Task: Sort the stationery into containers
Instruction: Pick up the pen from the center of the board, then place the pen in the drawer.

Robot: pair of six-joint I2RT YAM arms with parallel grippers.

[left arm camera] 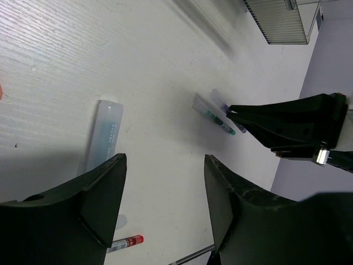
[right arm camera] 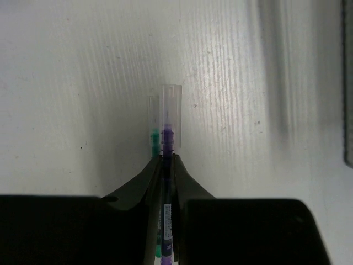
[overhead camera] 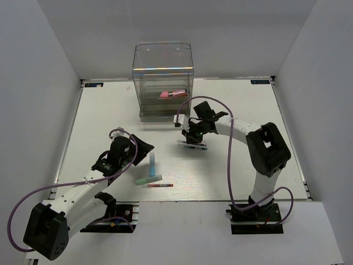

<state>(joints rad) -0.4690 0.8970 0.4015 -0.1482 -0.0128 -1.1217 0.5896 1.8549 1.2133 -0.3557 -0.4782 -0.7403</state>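
The clear containers are farther out, so the robot's right gripper will next lift the purple pen and carry it outward over the near see-through drawer.
My right gripper (right arm camera: pixel 167 157) is shut on a thin purple pen (right arm camera: pixel 167 138) with a clear cap, low over the table. A thin green pen (right arm camera: pixel 155 138) lies right beside it, partly under the left finger. In the top view this gripper (overhead camera: pixel 193 138) sits over both pens (overhead camera: pixel 192 145), in front of the clear containers (overhead camera: pixel 162 83). My left gripper (left arm camera: pixel 165 165) hangs open with nothing between its fingers, above bare table. A light blue marker (left arm camera: pixel 105 135), a teal-green marker (overhead camera: pixel 149 180) and a thin red pen (left arm camera: pixel 126 243) lie close to my left gripper (overhead camera: pixel 144 147).
A pink marker (overhead camera: pixel 172 94) lies inside one see-through drawer. The table's far edge runs just behind the containers, and grey walls close in both sides. My right arm (left arm camera: pixel 287 127) shows at the right of the left wrist view.
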